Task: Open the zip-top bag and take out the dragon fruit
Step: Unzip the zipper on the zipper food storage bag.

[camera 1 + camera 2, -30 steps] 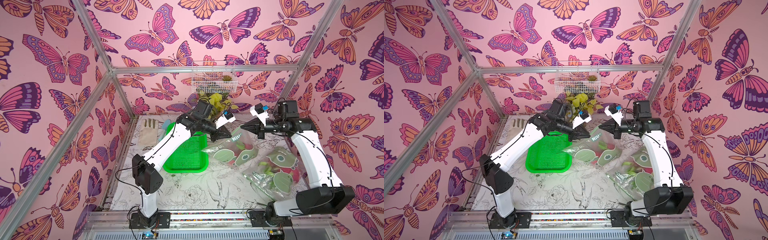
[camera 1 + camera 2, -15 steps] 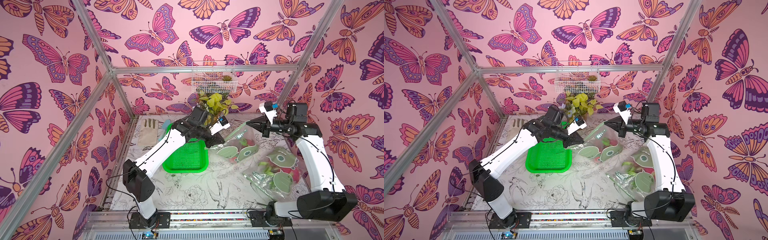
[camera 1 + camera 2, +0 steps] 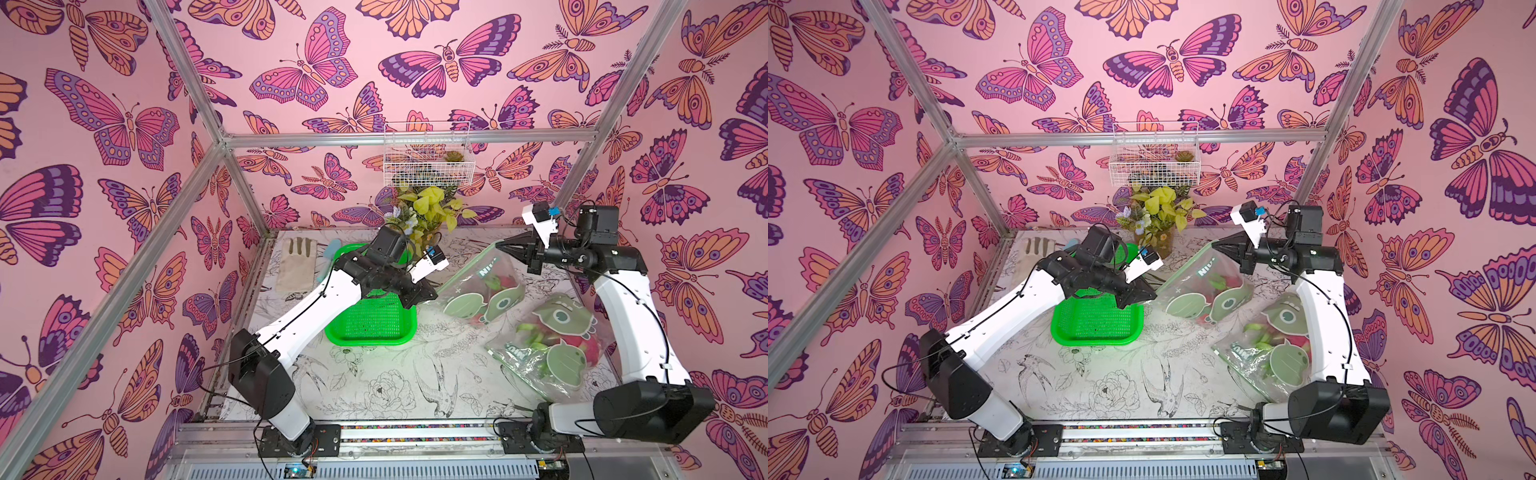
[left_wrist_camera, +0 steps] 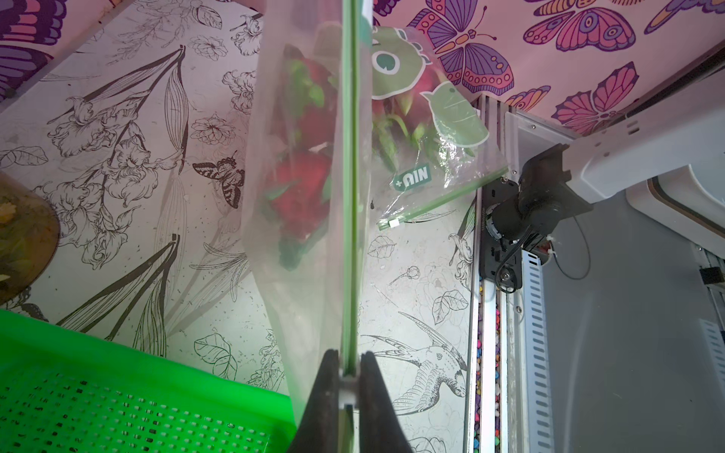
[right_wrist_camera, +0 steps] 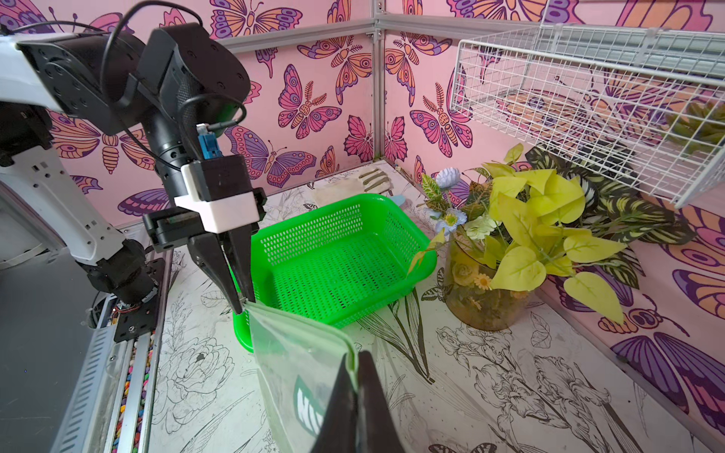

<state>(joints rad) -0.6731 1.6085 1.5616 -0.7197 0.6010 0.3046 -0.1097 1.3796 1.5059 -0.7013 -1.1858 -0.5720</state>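
Green zip strip shows beyond the fingers, so my left gripper should pull the slider away from my right gripper to the zip strip's end by the basket (image 4: 346, 432) and release it.
A clear zip-top bag (image 3: 478, 286) (image 3: 1200, 286) with green cartoon prints hangs stretched between my two grippers above the table. Red dragon fruit (image 3: 505, 282) (image 4: 302, 184) shows inside it, low in the bag. My left gripper (image 3: 432, 293) (image 4: 348, 364) is shut on the green zip strip at a white slider (image 4: 347, 392). My right gripper (image 3: 498, 246) (image 5: 355, 357) is shut on the strip's other end. In the right wrist view the bag (image 5: 298, 372) runs from the left gripper (image 5: 241, 304) to my jaws. The strip's two lips lie close together.
A second zip-top bag (image 3: 548, 345) (image 4: 427, 129) with pink dragon fruit lies at the front right. A green basket (image 3: 365, 343) (image 5: 314, 213) stands under the left arm. A vase of leaves (image 3: 428, 208), a glove (image 3: 297, 266) and a wire wall basket (image 3: 428, 158) are at the back.
The grippers, close together a second ago, have drawn apart: left toward the basket, right toward the right wall. The bag's top is now stretched between them.
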